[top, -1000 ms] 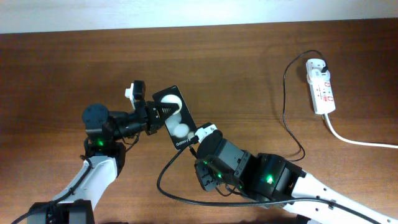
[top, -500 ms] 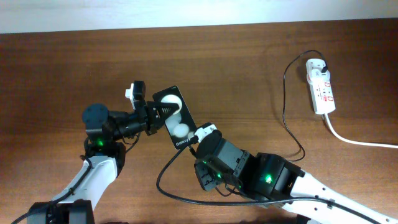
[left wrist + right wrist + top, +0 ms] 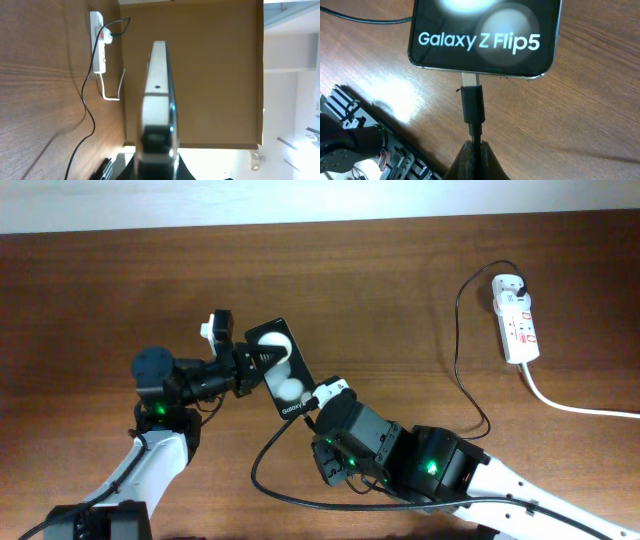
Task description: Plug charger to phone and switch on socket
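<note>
My left gripper will go down toward the right in the overhead view and let go of the phone (image 3: 281,375), because the bare tabletop is below the gripper on that side.
The phone (image 3: 281,375) is a black glossy slab with two white reflections, held tilted above the table by my left gripper (image 3: 243,368), which is shut on it. In the left wrist view the phone (image 3: 158,100) shows edge-on between the jaws. In the right wrist view the phone (image 3: 482,37) reads "Galaxy Z Flip5". My right gripper (image 3: 474,150) is shut on the charger cable just behind its black plug (image 3: 472,104). The plug's metal tip touches the phone's bottom edge. The charger cable (image 3: 460,360) runs to the white socket strip (image 3: 516,318) at the far right.
The socket's thick white cord (image 3: 580,408) trails to the right edge. The charger cable loops on the table (image 3: 262,470) beside my right arm (image 3: 400,460). The socket also shows in the left wrist view (image 3: 98,42). A light wall borders the table's far edge.
My right gripper has shifted very slightly toward the phone with the plug. The left arm and phone have not visibly moved.
</note>
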